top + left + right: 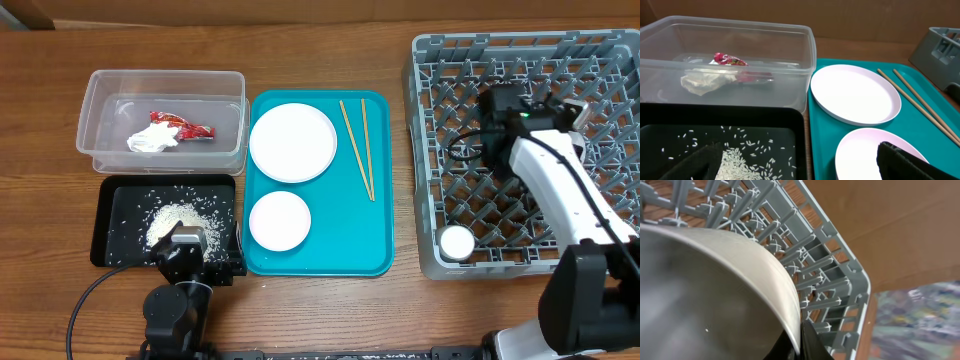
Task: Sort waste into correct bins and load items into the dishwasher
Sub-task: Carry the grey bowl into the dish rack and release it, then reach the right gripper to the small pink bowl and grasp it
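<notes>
The pale bowl [705, 290] shifts next in my right gripper across the rack [430, 150] toward the rack's side by the teal tray.
My right gripper [801, 342] is shut on the rim of a pale grey bowl [705, 290], held on edge among the pegs of the grey dishwasher rack [430, 150]. A small white cup [457, 243] stands in the rack's near left corner. At the front edge of the black tray [112, 195], my left gripper [185, 242] hangs open and empty above the rice scraps [180, 217]. The clear tub [100, 82] holds the red wrapper [185, 127] and the white tissue [150, 141]. On the teal tray [380, 235] lie a large plate [292, 142], a smaller plate [279, 220] and two chopsticks [357, 145].
The clear tub and the black tray sit one behind the other at the left, tight against the teal tray. The rack fills the right side, with my right arm stretched over it. Bare wooden table [320, 310] runs along the front.
</notes>
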You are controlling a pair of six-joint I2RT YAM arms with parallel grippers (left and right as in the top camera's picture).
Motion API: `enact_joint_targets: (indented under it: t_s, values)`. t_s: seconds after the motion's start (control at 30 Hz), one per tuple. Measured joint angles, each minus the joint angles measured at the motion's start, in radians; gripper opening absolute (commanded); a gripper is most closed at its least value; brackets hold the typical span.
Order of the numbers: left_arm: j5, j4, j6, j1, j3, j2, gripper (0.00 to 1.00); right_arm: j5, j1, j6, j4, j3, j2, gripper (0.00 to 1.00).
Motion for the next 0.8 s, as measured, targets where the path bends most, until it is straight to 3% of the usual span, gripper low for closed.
enact_joint_targets:
  t_s: [0.47,0.8]
  values:
    - [0.000,0.000,0.000,0.000,0.000,0.000,1.00,0.105,0.158,0.005,-0.033,0.000,0.031,0.04]
    - [0.000,0.000,0.000,0.000,0.000,0.000,1.00,0.155,0.123,0.019,-0.057,0.000,0.031,0.04]
